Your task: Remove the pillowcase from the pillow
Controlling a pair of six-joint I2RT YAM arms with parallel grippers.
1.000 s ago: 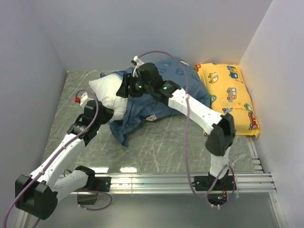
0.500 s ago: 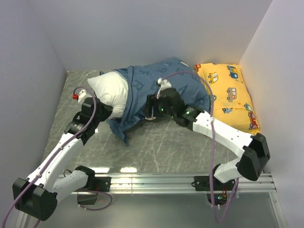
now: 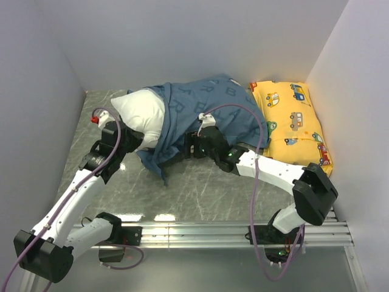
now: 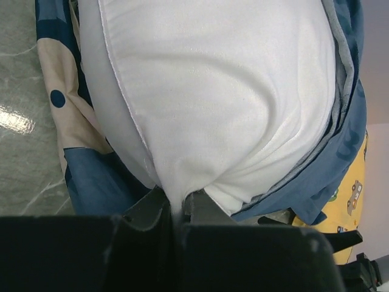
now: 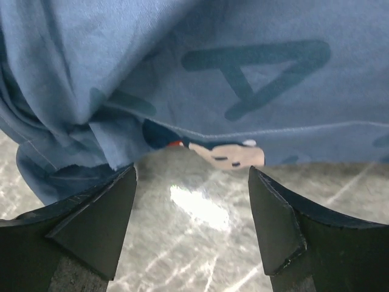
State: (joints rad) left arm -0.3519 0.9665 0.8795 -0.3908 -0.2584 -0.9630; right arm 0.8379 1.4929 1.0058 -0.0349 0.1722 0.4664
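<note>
Much of the pillow is still in its case, so my left gripper will next move toward the side on its left in the top view and let go of the pillow's edge.
The white pillow [image 3: 141, 113] lies at the back left, its left end bare. The dusty-blue pillowcase [image 3: 209, 108] covers the rest, with a loose flap hanging down toward the near side. My left gripper [image 3: 136, 143] is shut on a pinch of white pillow fabric [image 4: 213, 91], which is drawn tight between its jaws [image 4: 178, 210]. The pillowcase rim [image 4: 347, 137] wraps round the pillow behind. My right gripper [image 3: 182, 149] sits low at the pillowcase's near edge. It is open [image 5: 191, 201] over bare table, just short of the blue hem with a mouse face [image 5: 243, 73].
A smaller yellow car-print pillow [image 3: 295, 125] lies against the right wall, touching the pillowcase's right end. Grey walls close the table on the left, back and right. An aluminium rail [image 3: 231, 231] runs along the near edge.
My right gripper came off the top of the pillowcase, swung down to the table at its near edge and opened wider. The pillowcase settled flatter. The left gripper kept its pinch.
</note>
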